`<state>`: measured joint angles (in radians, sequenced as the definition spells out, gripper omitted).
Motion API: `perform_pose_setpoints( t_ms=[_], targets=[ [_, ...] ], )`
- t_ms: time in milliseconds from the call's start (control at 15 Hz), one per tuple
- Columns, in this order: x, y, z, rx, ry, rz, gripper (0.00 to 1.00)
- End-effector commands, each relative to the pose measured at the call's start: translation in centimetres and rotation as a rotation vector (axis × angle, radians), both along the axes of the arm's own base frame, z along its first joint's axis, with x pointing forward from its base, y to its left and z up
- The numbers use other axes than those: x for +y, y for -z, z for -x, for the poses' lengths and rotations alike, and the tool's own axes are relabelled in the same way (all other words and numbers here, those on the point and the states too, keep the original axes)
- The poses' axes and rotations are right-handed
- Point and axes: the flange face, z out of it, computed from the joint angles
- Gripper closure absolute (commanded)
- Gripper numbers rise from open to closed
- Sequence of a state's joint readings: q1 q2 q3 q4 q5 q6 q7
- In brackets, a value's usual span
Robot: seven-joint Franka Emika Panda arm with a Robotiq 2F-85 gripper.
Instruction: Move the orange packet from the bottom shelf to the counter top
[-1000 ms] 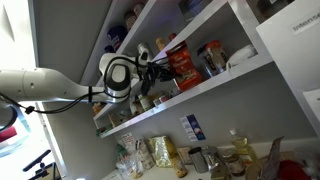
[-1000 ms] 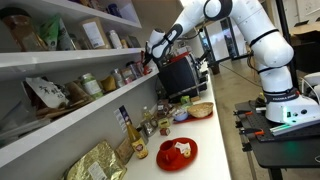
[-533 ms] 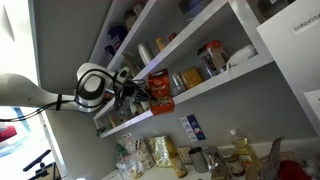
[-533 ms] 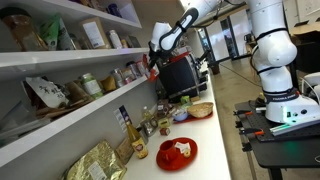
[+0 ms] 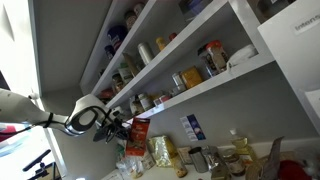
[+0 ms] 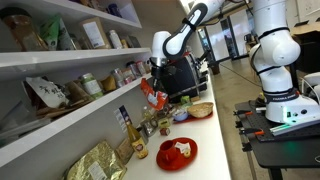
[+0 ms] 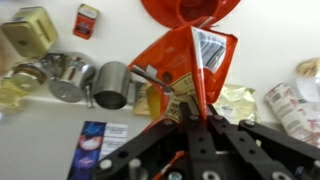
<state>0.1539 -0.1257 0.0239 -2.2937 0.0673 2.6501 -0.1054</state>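
My gripper moves sideways and down toward the bare counter between red plate and tan bag next and releases the packet point(image 5: 139, 130) there, as that spot is clear of other things.
My gripper point(image 5: 124, 129) is shut on the orange packet point(image 5: 139, 130), a glossy red-orange bag with pale printed patches. It hangs in the air below the bottom shelf point(image 5: 190, 95) and above the crowded counter top point(image 5: 268, 152). In the other exterior view the packet point(image 6: 151, 96) hangs from the gripper point(image 6: 150, 84) in front of the shelf point(image 6: 75, 107), over the counter point(image 6: 206, 128). In the wrist view the fingers point(image 7: 185, 106) pinch the packet's edge point(image 7: 185, 62), with the counter point(image 7: 40, 140) far below.
Cans and jars point(image 5: 205, 58) line the bottom shelf. On the counter stand tan bags point(image 5: 163, 151), bottles point(image 6: 126, 130), a red plate point(image 6: 177, 152), metal cups point(image 7: 112, 84) and a yellowish box point(image 7: 28, 30). A black appliance point(image 6: 180, 74) stands at the counter's far end.
The gripper has pulled the orange packet off the bottom shelf, away from the cans, and lowered it below shelf level toward the counter.
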Motion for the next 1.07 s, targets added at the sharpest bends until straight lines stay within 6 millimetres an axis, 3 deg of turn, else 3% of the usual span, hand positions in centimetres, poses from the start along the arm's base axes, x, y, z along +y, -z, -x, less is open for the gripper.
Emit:
perform_pose_setpoints(
  t_ms=[0, 267, 533, 667, 1000],
  targets=[
    [7.2, 6.1, -1.3, 0.075, -0.147, -0.062, 0.99],
    [14.5, 12.6, -2.3, 0.11, -0.244, -0.093, 0.98],
    [20.2, 17.0, -3.1, 0.036, -0.309, -0.106, 0.98],
    [21.5, 18.3, -4.7, 0.015, -0.337, -0.118, 0.98],
    [24.3, 20.6, -6.5, -0.006, -0.383, -0.142, 0.98]
  ],
)
